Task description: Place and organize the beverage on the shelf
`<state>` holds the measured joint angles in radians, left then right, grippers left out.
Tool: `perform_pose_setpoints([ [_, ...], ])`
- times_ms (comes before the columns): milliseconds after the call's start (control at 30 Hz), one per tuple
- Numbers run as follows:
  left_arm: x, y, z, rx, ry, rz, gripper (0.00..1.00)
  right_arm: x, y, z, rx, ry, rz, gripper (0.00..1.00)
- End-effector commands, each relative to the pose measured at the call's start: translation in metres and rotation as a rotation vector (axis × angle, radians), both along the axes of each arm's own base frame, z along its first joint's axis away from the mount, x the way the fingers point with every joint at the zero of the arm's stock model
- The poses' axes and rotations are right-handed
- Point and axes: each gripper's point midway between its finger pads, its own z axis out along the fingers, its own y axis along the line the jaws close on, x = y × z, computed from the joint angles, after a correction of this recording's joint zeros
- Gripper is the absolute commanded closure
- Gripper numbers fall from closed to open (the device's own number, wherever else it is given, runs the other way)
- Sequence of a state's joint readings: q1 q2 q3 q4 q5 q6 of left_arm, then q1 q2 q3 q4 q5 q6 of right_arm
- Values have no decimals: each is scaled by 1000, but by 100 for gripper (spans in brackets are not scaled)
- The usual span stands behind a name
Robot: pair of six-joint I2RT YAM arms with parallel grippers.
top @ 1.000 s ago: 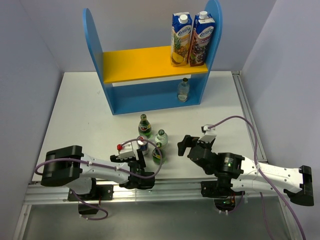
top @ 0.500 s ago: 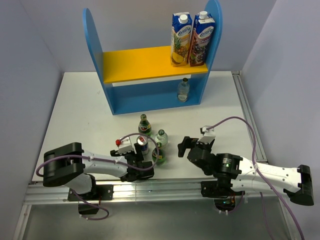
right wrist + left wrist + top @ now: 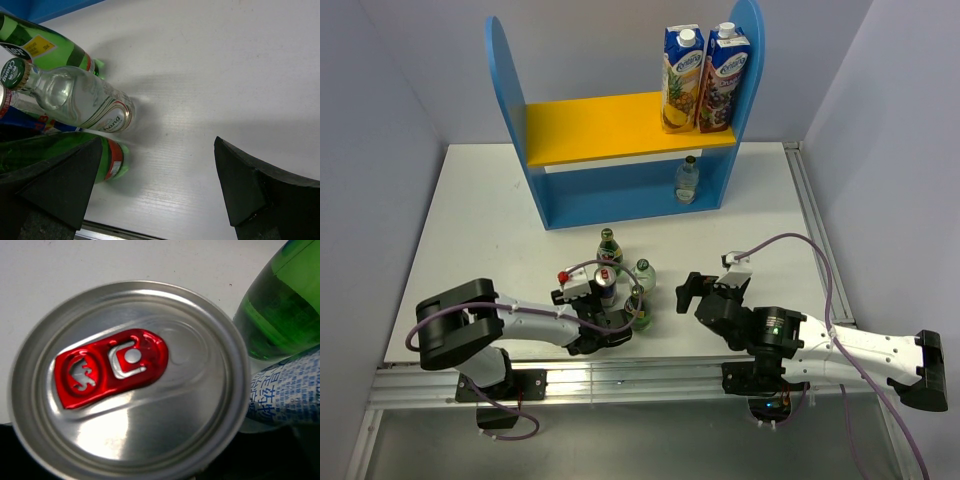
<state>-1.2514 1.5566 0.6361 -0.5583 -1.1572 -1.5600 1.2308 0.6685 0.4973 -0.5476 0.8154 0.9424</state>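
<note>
I next lift my left gripper, carry the can [image 3: 607, 284] outward onto the yellow board's end opposite the cartons and release it there, as that end is empty.
My left gripper [image 3: 606, 298] is shut on a blue-and-silver can [image 3: 607, 284] standing near the table's front. Its silver lid with a red tab [image 3: 111, 367] fills the left wrist view, and my fingers are hidden there. Around the can stand a green bottle [image 3: 608, 249] behind it, a clear bottle [image 3: 642, 274] to its right and a second green bottle [image 3: 638, 308] at the front right. Another clear bottle [image 3: 688, 179] stands on the lower level of the blue shelf [image 3: 508, 95]. My right gripper [image 3: 703, 291] is open and empty, right of the group, with bare table between its fingers [image 3: 60, 182].
Two juice cartons [image 3: 705, 78] stand at the right end of the yellow upper board [image 3: 590, 128]. The rest of that board and the left of the lower level hold nothing. Grey walls close in both sides, and a metal rail [image 3: 650, 378] runs along the front edge.
My left gripper slid toward the back around the can, and its jaws went from wide open to closed on it. The right arm stayed put.
</note>
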Motion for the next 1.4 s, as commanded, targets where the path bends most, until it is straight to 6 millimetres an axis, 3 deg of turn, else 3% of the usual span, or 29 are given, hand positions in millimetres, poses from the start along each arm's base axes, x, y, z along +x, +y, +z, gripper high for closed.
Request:
perform_pose_setpoints([
  [0,4,-5,4,6,-14,3,64,4,-2,5,24,-32,-29,0],
  [133,3,-4,12,-7,-13,15,82,4,-1,6,30,-33,-27,0],
  [233,-3,-3,31,-23,-36,26,95,3,-2,5,28,-32,-25,0],
  [267,-8,8,38,16,-34,42,97,3,-1,6,33,-33,-23,0],
  [333,-10,0,61,-13,-56,45,100,3,-1,5,26,-32,-20,0],
  [367,-13,11,73,37,-65,52,100,3,-1,6,29,-33,-21,0],
  [400,-15,0,90,10,-83,35,100,4,-1,6,30,-33,-21,0],
  [467,-15,-2,113,34,-102,14,100,3,0,6,31,-33,-18,0],
  [500,-12,-13,133,21,-126,-13,100,3,0,6,31,-33,-18,0],
  [567,-8,-17,164,31,-159,-51,100,3,0,6,29,-34,-15,0],
  [600,-2,-25,190,-13,-203,-52,100,3,1,6,29,-33,-14,0],
  [667,5,-21,222,29,-223,-73,100,3,0,5,27,-33,-11,0],
  [733,23,-27,268,-103,-297,-32,100,3,1,7,38,-35,-11,0],
  [767,28,-21,282,35,-277,-76,100,3,1,7,40,-36,-8,0],
  [800,38,-15,291,53,-281,-67,100,2,0,8,45,-38,-6,0],
  [833,46,-26,326,-37,-335,-138,100,2,1,8,50,-39,-5,1],
  [867,51,-24,330,-36,-355,-162,100,2,0,9,53,-40,-5,0],
  [900,62,-11,346,-68,-399,-132,100,2,0,9,58,-40,-6,0],
  [967,71,-7,366,-104,-426,-180,100,1,0,10,66,-40,-5,0],
  [1000,89,9,379,-103,-437,-127,100,1,-1,10,67,-41,-2,1],
  [1067,107,13,400,-89,-451,-151,100,1,0,11,73,-42,-1,1],
  [1100,126,24,398,-52,-443,-110,100,1,-1,10,68,-41,-2,1],
  [1167,141,23,413,-42,-469,-143,100,1,-2,10,73,-45,-8,1],
  [1233,168,33,410,-17,-456,-117,100,2,-3,11,77,-47,-14,1],
  [1267,175,30,420,-34,-474,-144,100,2,-3,11,79,-49,-17,1],
  [1300,193,37,411,-13,-449,-118,100,2,-4,11,84,-48,-17,1],
  [1367,208,46,417,-11,-460,-97,100,2,-4,11,88,-50,-19,1],
])
